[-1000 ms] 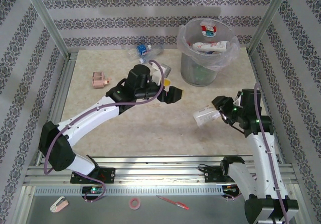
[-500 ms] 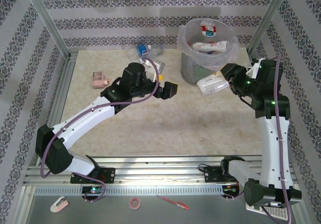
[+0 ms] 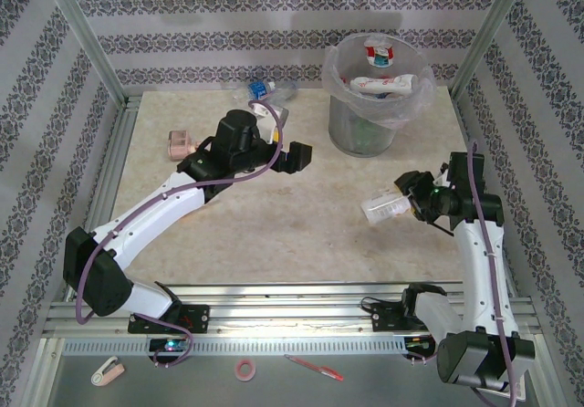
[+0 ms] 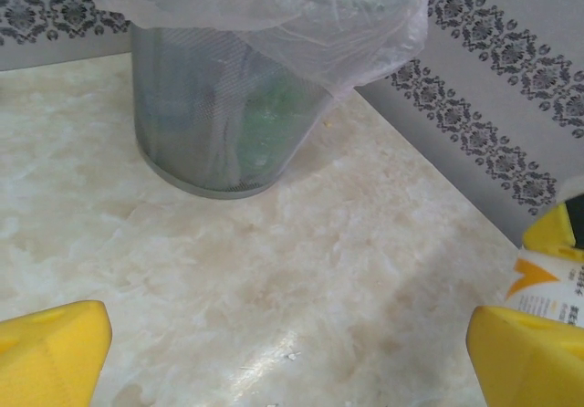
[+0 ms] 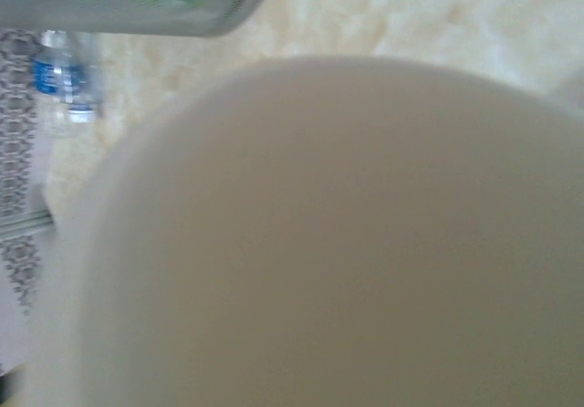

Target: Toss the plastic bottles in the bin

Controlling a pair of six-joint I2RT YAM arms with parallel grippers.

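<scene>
My right gripper raises the clear plastic bottle (image 3: 384, 208) outward over the bin's rim next and releases it. The bin's opening (image 3: 391, 79) lies outward and above my right gripper.
The bin (image 3: 370, 115), a grey bucket lined with a clear bag, stands at the back right with several plastic bottles (image 3: 379, 84) inside. My right gripper (image 3: 407, 204) is shut on a clear plastic bottle (image 3: 384, 208), held above the table in front of the bin. That bottle (image 5: 319, 243) is a pale blur in the right wrist view. More bottles (image 3: 265, 90) lie by the back wall, left of the bin. My left gripper (image 3: 297, 157) hangs open left of the bin; in its own wrist view the left gripper (image 4: 292, 357) holds nothing and faces the bin (image 4: 219, 106).
A small pinkish boxy object (image 3: 180, 143) lies at the left, beside my left arm. Patterned walls and metal frame posts (image 3: 87, 42) close in the table. A blue-labelled bottle (image 5: 59, 88) lies by the wall. A white and orange label (image 4: 547, 288) sits next to my right-hand fingertip (image 4: 529, 352).
My right arm swung up to the bin with the bottle, then came back down toward the near side, still gripping it. The left gripper drifted slightly back and left.
</scene>
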